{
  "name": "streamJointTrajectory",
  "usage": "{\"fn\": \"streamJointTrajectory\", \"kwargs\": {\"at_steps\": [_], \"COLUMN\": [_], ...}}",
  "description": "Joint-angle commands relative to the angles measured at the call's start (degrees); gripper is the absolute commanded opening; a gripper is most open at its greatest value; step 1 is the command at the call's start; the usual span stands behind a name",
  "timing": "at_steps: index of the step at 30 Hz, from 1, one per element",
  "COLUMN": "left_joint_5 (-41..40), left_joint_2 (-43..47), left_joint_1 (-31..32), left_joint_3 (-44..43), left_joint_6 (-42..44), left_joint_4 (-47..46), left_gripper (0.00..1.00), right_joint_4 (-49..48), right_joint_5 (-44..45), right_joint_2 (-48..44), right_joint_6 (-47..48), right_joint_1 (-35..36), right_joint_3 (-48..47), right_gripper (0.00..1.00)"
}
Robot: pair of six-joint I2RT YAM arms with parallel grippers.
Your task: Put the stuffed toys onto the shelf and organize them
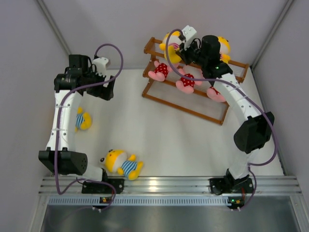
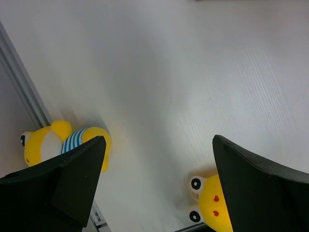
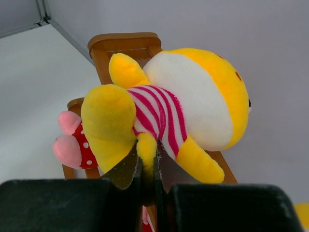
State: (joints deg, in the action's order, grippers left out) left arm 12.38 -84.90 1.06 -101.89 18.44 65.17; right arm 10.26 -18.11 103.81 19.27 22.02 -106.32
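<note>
The left gripper moves back and down onto the yellow head of the blue-striped toy (image 1: 115,160) next. The blue-striped toy by the metal bar still lies off the shelf (image 1: 183,108).
The brown wooden shelf (image 1: 183,108) stands at the back right. Three pink stuffed toys in red dotted outfits (image 1: 159,71) (image 1: 186,83) (image 1: 216,94) lie along its middle tier, and a yellow one (image 1: 223,46) sits on top. My right gripper (image 3: 147,157) is shut on a limb of a yellow pink-striped toy (image 3: 193,106), holding it over the left end of the shelf top (image 3: 125,46). My left gripper (image 2: 159,183) hangs open and empty above the table. Two blue-striped yellow toys (image 1: 82,121) (image 1: 123,164) lie on the table; the left wrist view shows them as (image 2: 58,142) (image 2: 210,203).
Grey walls close the table at the back and both sides. A metal rail (image 1: 169,186) runs along the near edge by the arm bases. The blue-striped toy at the left lies against the left wall strip (image 2: 24,92).
</note>
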Motion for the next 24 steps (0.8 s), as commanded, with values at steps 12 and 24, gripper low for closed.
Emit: {"fn": "streamJointTrajectory", "kwargs": {"at_steps": [12, 24], "left_joint_5": [0.45, 1.42], "left_joint_2": [0.79, 0.97], "left_joint_1": [-0.09, -0.09], "left_joint_3": [0.46, 7.48], "left_joint_6": [1.25, 3.97], "left_joint_4": [0.84, 2.85], "left_gripper": [0.98, 0.98], "right_joint_4": [-1.91, 0.02], "right_joint_5": [15.82, 16.09], "right_joint_2": [-0.71, -5.45], "right_joint_6": [-4.5, -2.75], "right_joint_1": [5.05, 5.05], "right_joint_3": [-0.46, 1.47], "right_gripper": [0.0, 0.59]}}
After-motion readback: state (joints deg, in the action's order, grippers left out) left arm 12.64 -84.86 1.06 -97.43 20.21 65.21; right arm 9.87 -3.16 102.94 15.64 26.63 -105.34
